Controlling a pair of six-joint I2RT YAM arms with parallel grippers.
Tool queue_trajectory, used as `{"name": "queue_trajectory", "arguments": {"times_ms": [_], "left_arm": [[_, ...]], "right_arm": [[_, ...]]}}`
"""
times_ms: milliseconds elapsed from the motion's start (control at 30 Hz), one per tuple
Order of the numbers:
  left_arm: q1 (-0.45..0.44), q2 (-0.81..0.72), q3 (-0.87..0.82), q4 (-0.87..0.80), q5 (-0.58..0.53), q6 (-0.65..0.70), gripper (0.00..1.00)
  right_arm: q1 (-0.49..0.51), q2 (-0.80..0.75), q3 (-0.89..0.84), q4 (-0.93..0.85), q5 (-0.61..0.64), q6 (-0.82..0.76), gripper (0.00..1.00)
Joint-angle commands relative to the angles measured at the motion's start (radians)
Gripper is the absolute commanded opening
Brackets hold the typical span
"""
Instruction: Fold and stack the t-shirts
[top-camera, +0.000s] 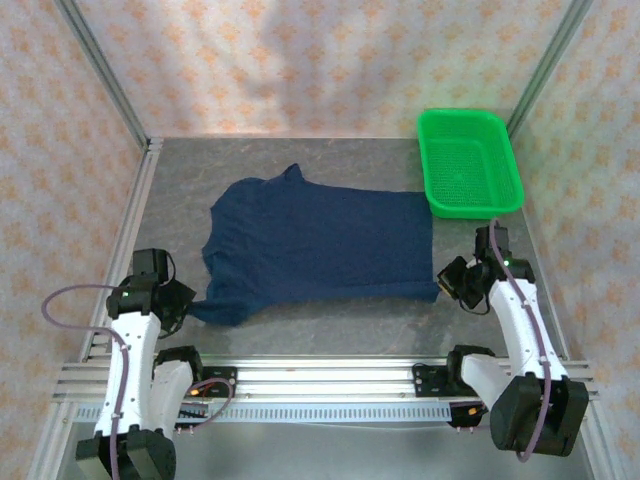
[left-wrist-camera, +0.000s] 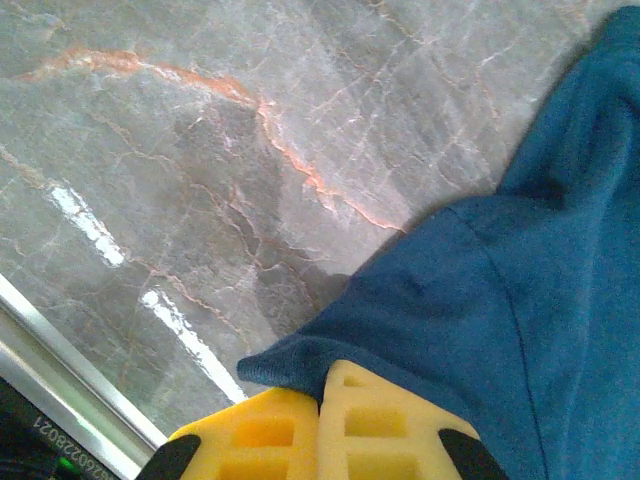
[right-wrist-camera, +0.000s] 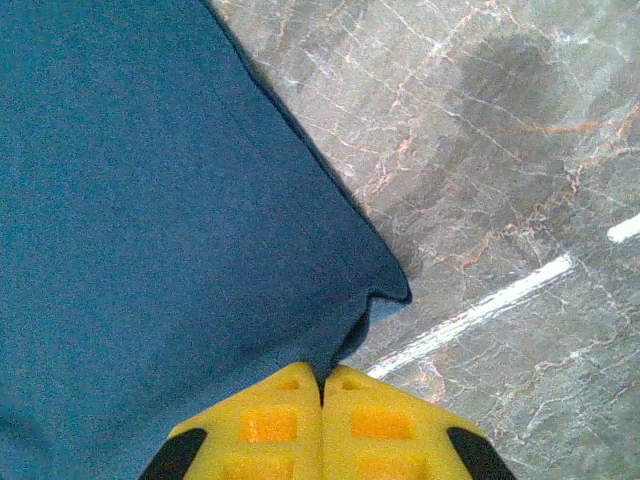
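My right gripper draws the t-shirt's hem corner back toward the metal bar next, spreading the t-shirt's curled near edge, then releases the hem corner.
A dark navy t-shirt (top-camera: 320, 243) lies spread flat on the grey table, its plain side up, no print showing. My left gripper (top-camera: 185, 303) is shut on the near left sleeve; in the left wrist view the yellow pads (left-wrist-camera: 385, 420) pinch the cloth edge of the t-shirt (left-wrist-camera: 490, 300). My right gripper (top-camera: 447, 283) is shut on the near right hem corner; in the right wrist view the yellow pads (right-wrist-camera: 275, 420) press together on the cloth of the t-shirt (right-wrist-camera: 150, 200).
A bright green mesh basket (top-camera: 470, 163) stands at the back right, just beyond the shirt's far right corner. Patterned walls enclose the table (top-camera: 330, 325), and a metal rail (top-camera: 320, 375) runs along the near edge.
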Motion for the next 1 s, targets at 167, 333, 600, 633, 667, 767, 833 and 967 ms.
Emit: {"name": "queue_trajectory", "arguments": {"times_ms": [167, 333, 600, 633, 667, 767, 833, 967], "left_arm": [[-0.038, 0.047, 0.009, -0.002, -0.075, -0.014, 0.00], [-0.062, 0.088, 0.005, 0.003, -0.108, -0.028, 0.00], [-0.060, 0.074, 0.027, -0.060, -0.115, -0.059, 0.66], [-0.060, 0.056, 0.018, -0.063, -0.098, -0.066, 0.67], [-0.060, 0.039, 0.012, -0.069, -0.086, -0.076, 0.68], [-0.061, 0.008, -0.004, -0.079, -0.069, -0.097, 0.69], [-0.061, 0.021, -0.003, -0.069, -0.076, -0.099, 0.69], [-0.060, 0.116, 0.001, -0.037, -0.058, -0.083, 0.69]], "right_arm": [[-0.004, -0.044, -0.081, -0.046, 0.075, 0.067, 0.00], [0.006, -0.002, -0.074, -0.068, 0.128, 0.075, 0.04], [0.010, -0.067, -0.021, -0.140, 0.194, 0.114, 0.55], [0.008, -0.085, -0.016, -0.151, 0.180, 0.121, 0.56], [0.010, -0.094, -0.016, -0.155, 0.161, 0.129, 0.56], [0.013, -0.097, -0.041, -0.147, 0.073, 0.151, 0.56], [0.029, -0.093, -0.062, -0.149, 0.044, 0.161, 0.55], [0.099, -0.091, -0.098, -0.167, 0.027, 0.185, 0.53]]}}
